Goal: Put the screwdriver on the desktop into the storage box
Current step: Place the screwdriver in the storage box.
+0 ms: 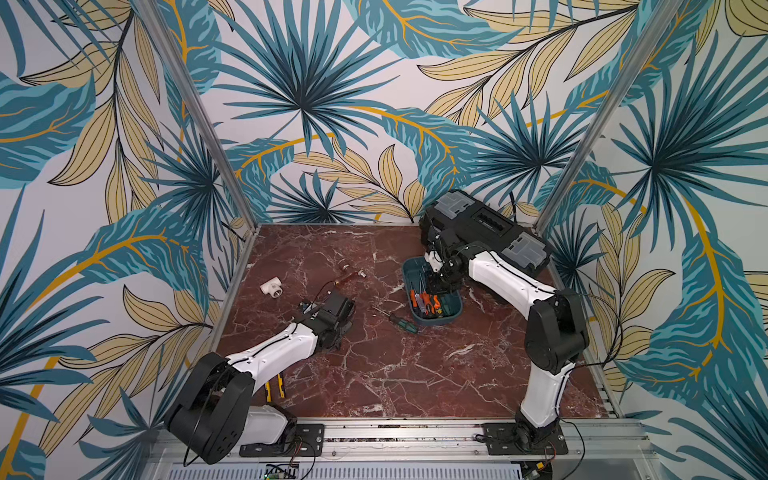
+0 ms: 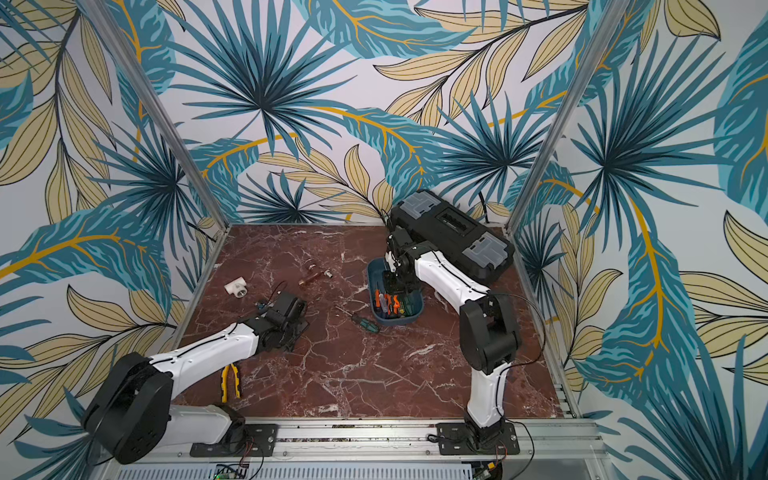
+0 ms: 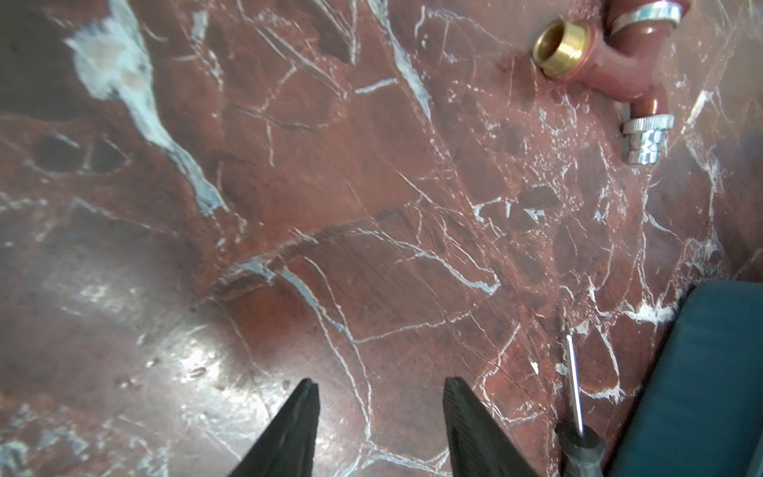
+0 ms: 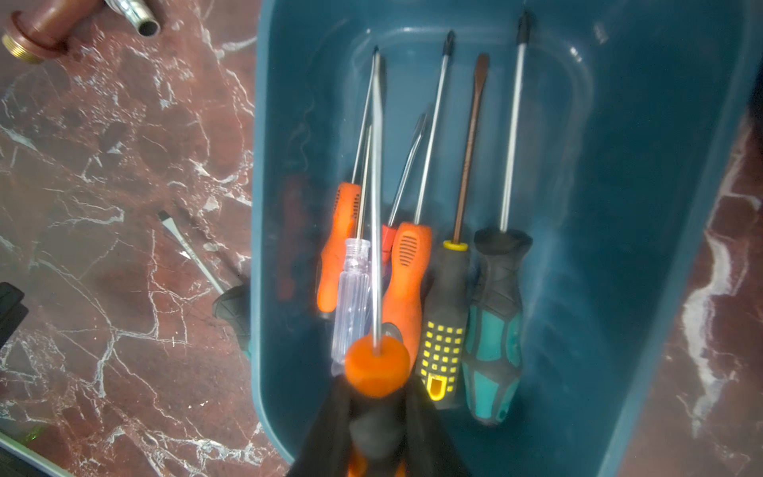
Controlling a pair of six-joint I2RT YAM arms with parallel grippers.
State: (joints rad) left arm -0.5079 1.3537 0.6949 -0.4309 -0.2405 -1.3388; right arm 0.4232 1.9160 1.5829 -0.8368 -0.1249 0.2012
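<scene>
Next, my right gripper moves down toward the clear screwdriver handle (image 4: 353, 298) below it and lets go of the orange-and-black screwdriver (image 4: 376, 363), whose stem already points along the box.
The teal storage box (image 1: 407, 282) (image 2: 372, 286) stands right of middle on the reddish marble desktop (image 1: 415, 374), with several screwdrivers (image 4: 446, 314) lying in it. My right gripper (image 4: 376, 396) (image 1: 436, 282) hangs over the box (image 4: 619, 206), shut on an orange-and-black screwdriver (image 4: 376, 363) whose shaft points along the box. A green-and-black screwdriver (image 1: 399, 322) (image 2: 365, 323) (image 4: 194, 256) lies on the desktop against the box's left wall. My left gripper (image 3: 380, 382) (image 1: 349, 308) is open and empty, low over bare marble, just left of that screwdriver's shaft (image 3: 574, 384).
A black toolbox (image 1: 482, 232) sits at the back right behind the box. A brown tap with a brass thread (image 1: 347, 276) (image 3: 611, 62) and a white tee fitting (image 1: 272, 287) lie at the back left. Yellow pliers (image 2: 230, 380) lie by the left arm.
</scene>
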